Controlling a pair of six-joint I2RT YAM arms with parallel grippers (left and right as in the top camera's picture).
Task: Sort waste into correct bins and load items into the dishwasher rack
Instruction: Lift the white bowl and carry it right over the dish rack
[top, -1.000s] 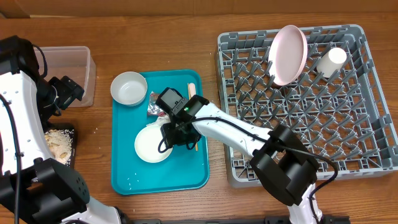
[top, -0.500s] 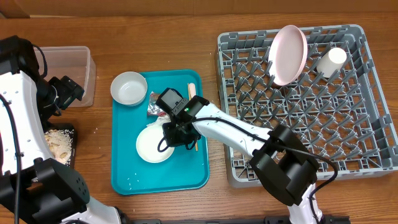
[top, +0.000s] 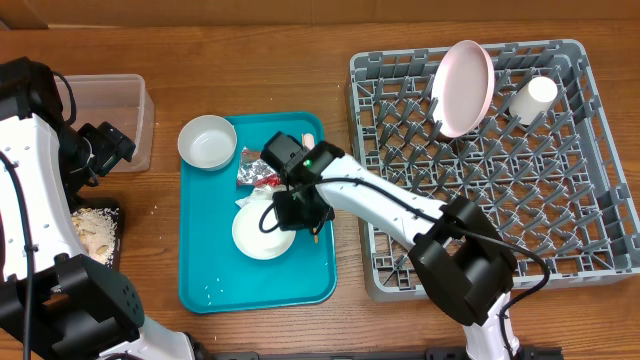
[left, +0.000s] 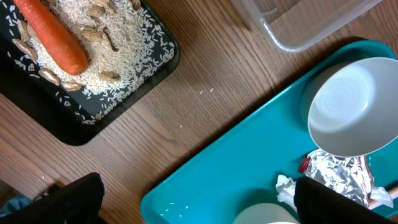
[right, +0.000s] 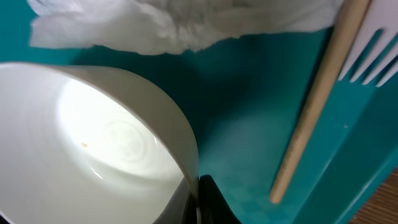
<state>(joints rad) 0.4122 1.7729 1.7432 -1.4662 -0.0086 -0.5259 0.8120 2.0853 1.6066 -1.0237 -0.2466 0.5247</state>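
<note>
The dishwasher rack's wires beside the cup are empty, so my right gripper will next lift to the right in the overhead view and let go of the small white bowl onto them.
My right gripper (top: 291, 213) is shut on the rim of a small white bowl (top: 260, 234) on the teal tray (top: 215, 285). The right wrist view shows the bowl's wall (right: 93, 143) pinched between my dark fingers (right: 209, 200), with a crumpled napkin (right: 180, 25) and a white fork (right: 373, 43) close by. A second white bowl (top: 207, 142) and a foil wrapper (top: 254, 176) lie at the tray's far end. In the dishwasher rack (top: 560, 200) stand a pink plate (top: 465, 87) and a cup (top: 530, 98). My left gripper (left: 205, 208) hangs open to the left of the teal tray. The carrot (left: 53, 37) lies on rice in the black tray (left: 134, 81).
The clear tub (top: 112, 118) stands at the far left, behind the black tray (top: 110, 215). A wooden stick (right: 317, 106) lies beside the fork on the tray. A few rice grains (left: 174, 208) are scattered near the tray's corner. Bare wooden table lies between the bins and the tray.
My right gripper has shut on the bowl's rim. It has moved a little to the right and taken the bowl with it. The left arm has not moved.
</note>
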